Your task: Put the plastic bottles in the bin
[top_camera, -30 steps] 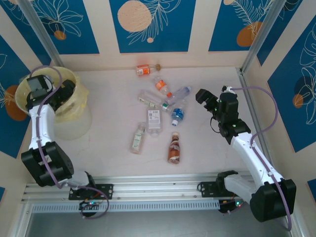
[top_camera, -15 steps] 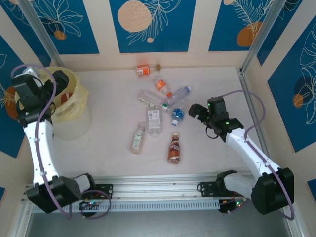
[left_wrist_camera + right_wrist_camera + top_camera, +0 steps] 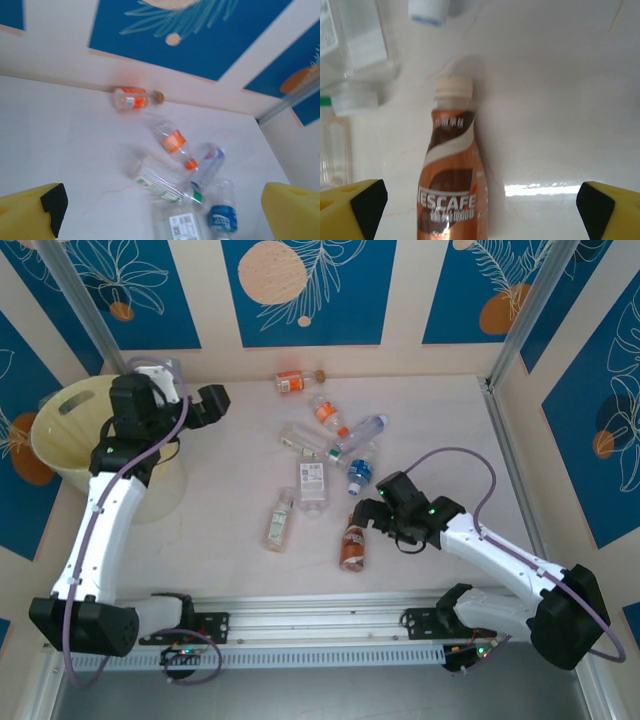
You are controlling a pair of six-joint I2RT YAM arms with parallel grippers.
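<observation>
My open right gripper will next move back toward my base and go down onto the labelled middle of the brown bottle [image 3: 352, 540] [image 3: 450, 190], because the fingers are above the end of the bottle with the cap.
Several plastic bottles lie in a loose group mid-table: an orange one [image 3: 291, 382] by the back wall, an orange-labelled one [image 3: 327, 412], a blue-labelled one [image 3: 360, 472], a white-labelled one [image 3: 312, 482], a small clear one [image 3: 280, 520] and a brown coffee bottle [image 3: 352, 540]. The pale-yellow bin [image 3: 65, 430] stands at the far left. My left gripper [image 3: 205, 400] hangs open just right of the bin, empty, facing the bottles [image 3: 175, 142]. My right gripper [image 3: 365, 515] is open over the brown bottle [image 3: 450, 190], which still lies below its fingers [image 3: 350, 210].
The back wall runs right behind the orange bottle [image 3: 131, 98]. A metal post [image 3: 520, 310] and the side wall bound the right. Bare tabletop [image 3: 220, 500] lies between the bin and the bottles.
My left arm has swung from over the bin to the right, toward the bottles. My right arm has moved left and nearer, down over the brown bottle.
</observation>
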